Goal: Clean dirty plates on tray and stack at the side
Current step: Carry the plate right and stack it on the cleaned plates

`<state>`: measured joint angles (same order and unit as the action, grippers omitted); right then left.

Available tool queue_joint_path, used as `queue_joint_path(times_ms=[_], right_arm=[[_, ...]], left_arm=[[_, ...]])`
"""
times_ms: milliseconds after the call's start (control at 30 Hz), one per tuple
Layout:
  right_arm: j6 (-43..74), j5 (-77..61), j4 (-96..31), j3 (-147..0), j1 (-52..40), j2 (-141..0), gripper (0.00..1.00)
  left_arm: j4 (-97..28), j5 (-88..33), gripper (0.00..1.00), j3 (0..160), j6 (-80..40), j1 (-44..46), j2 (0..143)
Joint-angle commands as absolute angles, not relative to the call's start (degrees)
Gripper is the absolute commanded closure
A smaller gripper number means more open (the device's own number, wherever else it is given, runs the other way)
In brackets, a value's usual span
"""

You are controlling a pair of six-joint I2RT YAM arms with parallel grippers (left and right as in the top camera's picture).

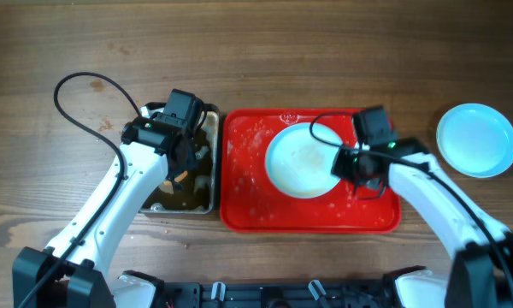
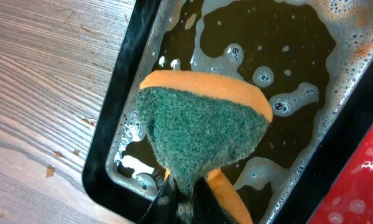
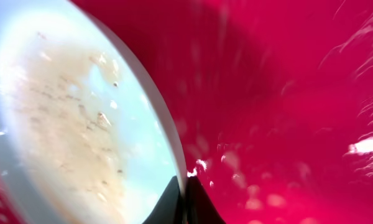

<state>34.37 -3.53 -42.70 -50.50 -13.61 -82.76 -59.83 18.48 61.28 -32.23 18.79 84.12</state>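
Observation:
I will lift my right gripper over the clean plate [image 1: 476,139] next, which lies to the gripper's right in the overhead view and starts the stack. Then I will lower the dirty plate's rim and release it.
A dirty pale plate [image 1: 303,159] with brown smears lies on the wet red tray [image 1: 248,197]. My right gripper [image 1: 345,162] is shut on that plate's right rim; the right wrist view shows the rim [image 3: 155,118] pinched between the fingertips [image 3: 185,198] over the tray [image 3: 286,93]. A clean pale-blue plate [image 1: 476,139] lies on the table at the far right. My left gripper [image 1: 181,168] is shut on a green-and-orange sponge [image 2: 202,124], held over the dark pan [image 2: 121,81] of foamy brownish water. A third plate is not in view.
The dark metal pan [image 1: 212,162] stands directly left of the red tray, touching it. The wooden table [image 1: 60,171] surrounds both. A black cable [image 1: 77,81] loops over the table at the left.

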Motion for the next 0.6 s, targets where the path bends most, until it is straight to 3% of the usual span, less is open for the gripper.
queue_joint_path(times_ms=[0, 233, 567], right_arm=[[28.32, 9.5, -50.11, -61.12, -13.63, -79.2, 0.95], [23.59, 35.03, -61.28, -67.24, -13.63, -79.15, 0.95], [-0.32, 47.88, -46.94, -70.02, -13.65, -79.15, 0.96]], left_arm=[[-59.83, 18.37, 0.96, 60.93, -31.77, 18.52, 84.51], [-58.26, 17.34, 0.96, 60.93, -31.75, 18.52, 84.51], [-57.89, 17.34, 0.96, 60.93, -31.75, 18.5, 84.55]])
